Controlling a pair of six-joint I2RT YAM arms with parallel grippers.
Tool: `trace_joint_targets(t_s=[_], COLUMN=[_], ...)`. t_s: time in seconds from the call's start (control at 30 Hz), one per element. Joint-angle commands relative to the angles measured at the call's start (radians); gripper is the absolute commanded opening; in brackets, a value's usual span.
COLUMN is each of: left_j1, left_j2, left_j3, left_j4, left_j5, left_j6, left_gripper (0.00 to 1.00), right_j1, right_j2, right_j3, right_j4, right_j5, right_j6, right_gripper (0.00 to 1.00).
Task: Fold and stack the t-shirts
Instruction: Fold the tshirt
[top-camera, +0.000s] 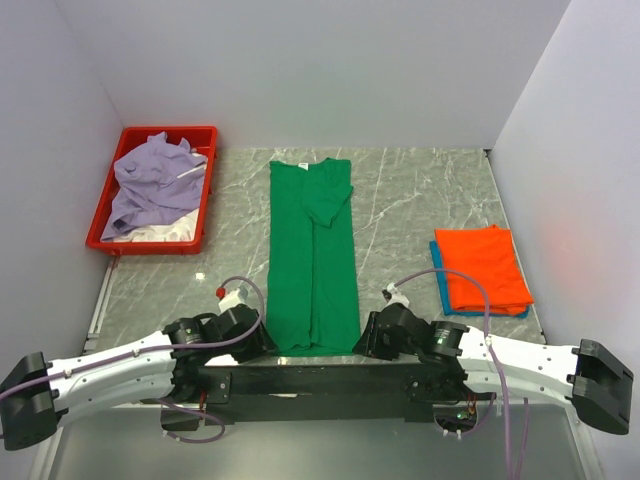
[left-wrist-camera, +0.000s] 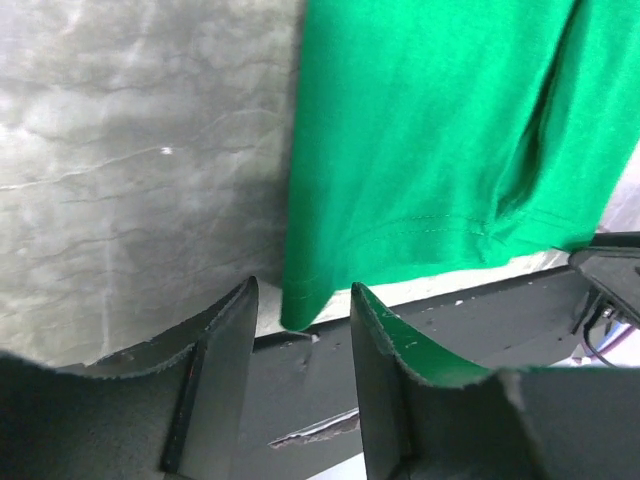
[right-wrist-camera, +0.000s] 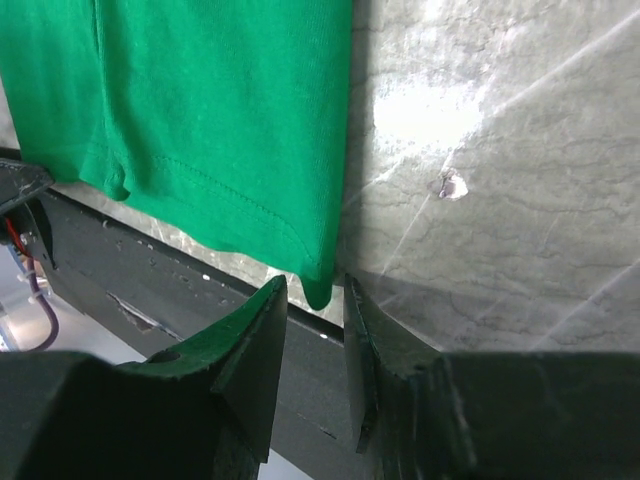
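Observation:
Next, my left gripper stays at the shirt's near hem corner on the tray's side and closes its fingers, since that corner already lies between them.
A bright green t-shirt (top-camera: 312, 250) lies in a long narrow strip down the middle of the table, with one sleeve folded across near its far end. My left gripper (top-camera: 264, 340) is open at the shirt's near left hem corner. In the left wrist view that corner (left-wrist-camera: 300, 305) hangs between the spread fingers of the left gripper (left-wrist-camera: 300, 315). My right gripper (top-camera: 363, 338) is open at the near right hem corner. In the right wrist view that corner (right-wrist-camera: 320, 285) sits between the fingers of the right gripper (right-wrist-camera: 312, 292), which do not pinch it.
A folded orange t-shirt (top-camera: 482, 268) lies on a folded blue one (top-camera: 440, 278) at the right. A red tray (top-camera: 207, 190) at the far left holds a crumpled lavender t-shirt (top-camera: 150, 180) over a white one (top-camera: 160, 233). The black arm mount (top-camera: 320, 378) runs along the near edge.

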Motion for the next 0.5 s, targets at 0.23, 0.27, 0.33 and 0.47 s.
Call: trace_joint_targets(t_s=[0.23,0.27,0.33,0.47], left_j1=[-0.003,-0.003,-0.003,-0.003], left_j2=[-0.024,-0.023,-0.018,-0.001], left_j3=[0.006,0.003,-0.003,-0.005], left_j4=[-0.073,-0.062,-0.050,-0.033], left_j5=[-0.061,-0.061,-0.061,-0.065], left_j6=[-0.012,-0.012,-0.009,-0.006], left_gripper=[0.44,0.44,0.40,0.23], right_j1=[-0.026,-0.027,-0.029,-0.029], right_j2=[-0.001,-0.002,0.001,0.019], right_j3=[0.002,0.000,-0.003,0.000], right_j4=[0.016,0.018,0.027,0.042], right_j5=[0.041,0.040,0.035,0.024], right_j6=[0.012,0.010,0.010,0.007], right_gripper=[0.36,0.36,0.36,0.35])
